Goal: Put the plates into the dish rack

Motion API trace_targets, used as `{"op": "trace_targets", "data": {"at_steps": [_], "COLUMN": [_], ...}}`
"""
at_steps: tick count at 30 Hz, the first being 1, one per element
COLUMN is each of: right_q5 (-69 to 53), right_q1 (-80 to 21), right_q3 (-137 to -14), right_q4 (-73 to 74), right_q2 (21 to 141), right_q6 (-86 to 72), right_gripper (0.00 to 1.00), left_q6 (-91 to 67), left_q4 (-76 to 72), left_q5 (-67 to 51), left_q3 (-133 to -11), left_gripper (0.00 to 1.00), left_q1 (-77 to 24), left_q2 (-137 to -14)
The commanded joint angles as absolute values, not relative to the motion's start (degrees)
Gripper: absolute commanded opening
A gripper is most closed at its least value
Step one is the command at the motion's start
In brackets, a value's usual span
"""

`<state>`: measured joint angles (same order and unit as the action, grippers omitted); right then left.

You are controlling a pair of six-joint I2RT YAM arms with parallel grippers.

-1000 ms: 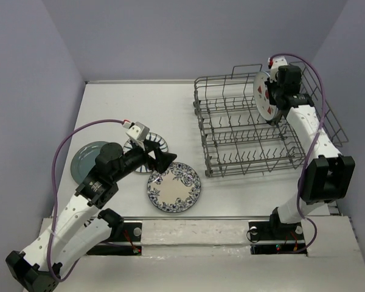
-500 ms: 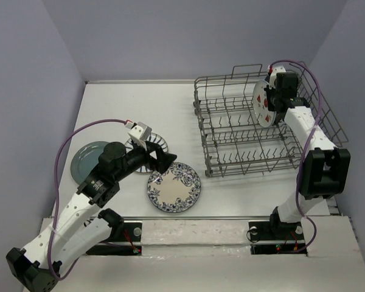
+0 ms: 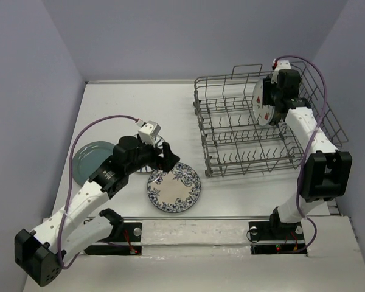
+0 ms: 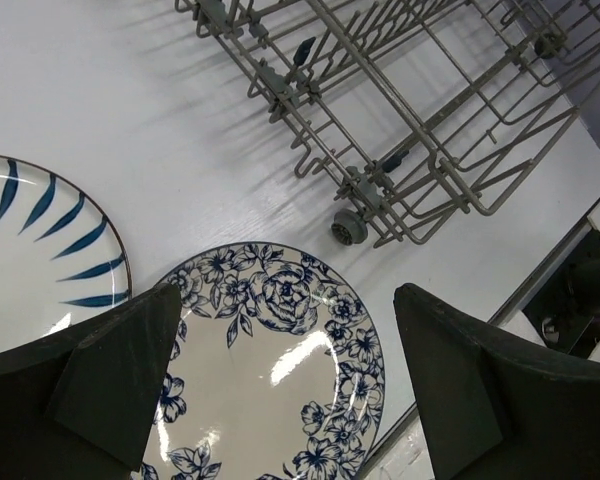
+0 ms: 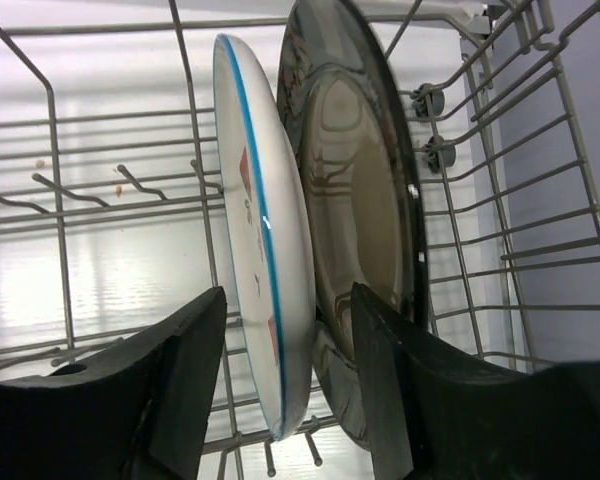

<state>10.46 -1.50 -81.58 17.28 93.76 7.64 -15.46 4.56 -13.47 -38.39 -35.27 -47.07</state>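
The left gripper draws back and down next onto the floral plate's rim opposite the rack, where bare tabletop leaves room.
The dish rack (image 3: pixel 231 131) stands at the right. The strawberry plate (image 3: pixel 260 102) stands on edge in it, close beside the brown-rimmed plate (image 5: pixel 365 230). My right gripper (image 5: pixel 288 300) straddles the strawberry plate (image 5: pixel 265 260) with its jaws open, a small gap on each side. My left gripper (image 3: pixel 168 160) is open and empty, just above the blue floral plate (image 3: pixel 174 187), which also fills the lower middle of the left wrist view (image 4: pixel 270 370). The striped plate (image 3: pixel 162 146) lies partly under my left arm. The teal plate (image 3: pixel 85 159) lies at the far left.
The rack's near corner and a small wheel (image 4: pixel 348 227) sit just beyond the floral plate. The table's front edge (image 3: pixel 231 217) runs close below that plate. Side walls close in the table on both sides.
My left arm has reached right, its gripper now over the floral plate's upper edge. My right gripper has opened and let go of the strawberry plate, which now stands more upright.
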Motion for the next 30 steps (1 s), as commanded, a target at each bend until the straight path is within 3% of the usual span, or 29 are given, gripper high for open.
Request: {"op": "trace_targets", "data": {"at_steps": [1,12,19,24,30], "right_q5": [11.9,2.2,-6.6,-12.6,-16.9], "right_q1": [-1.3,-1.3,-1.8,-2.9,-4.7], "right_q3": [-84.0,-80.1,-72.3,-67.4,-61.4], "right_q4": [13.5,14.2,10.7,7.9,5.3], "right_q2": [88.6,77.9,68.5,63.1,58.2], "right_q6": [3.7,-6.8,-12.8,-16.5,-18.9], "right_gripper": [0.63,0.86,0.88,0.88,0.89], "left_q6": [-18.3,-24.0,-34.3,-37.2,-35.6], "left_q4": [5.2,17.0,27.4,31.3,39.2], "left_q5": [-14.4,-16.1,-12.8,-7.1,6.5], "left_q3": [-41.7,-41.8,-36.0,-33.9,-42.9], "left_gripper": [0.99,0.99,0.99,0.99,0.99], "left_q1": [-35.4,-35.5,-35.1,-35.1,-35.2], "left_q2": [-49.6,-51.3,-48.5,-55.6,-67.3]}}
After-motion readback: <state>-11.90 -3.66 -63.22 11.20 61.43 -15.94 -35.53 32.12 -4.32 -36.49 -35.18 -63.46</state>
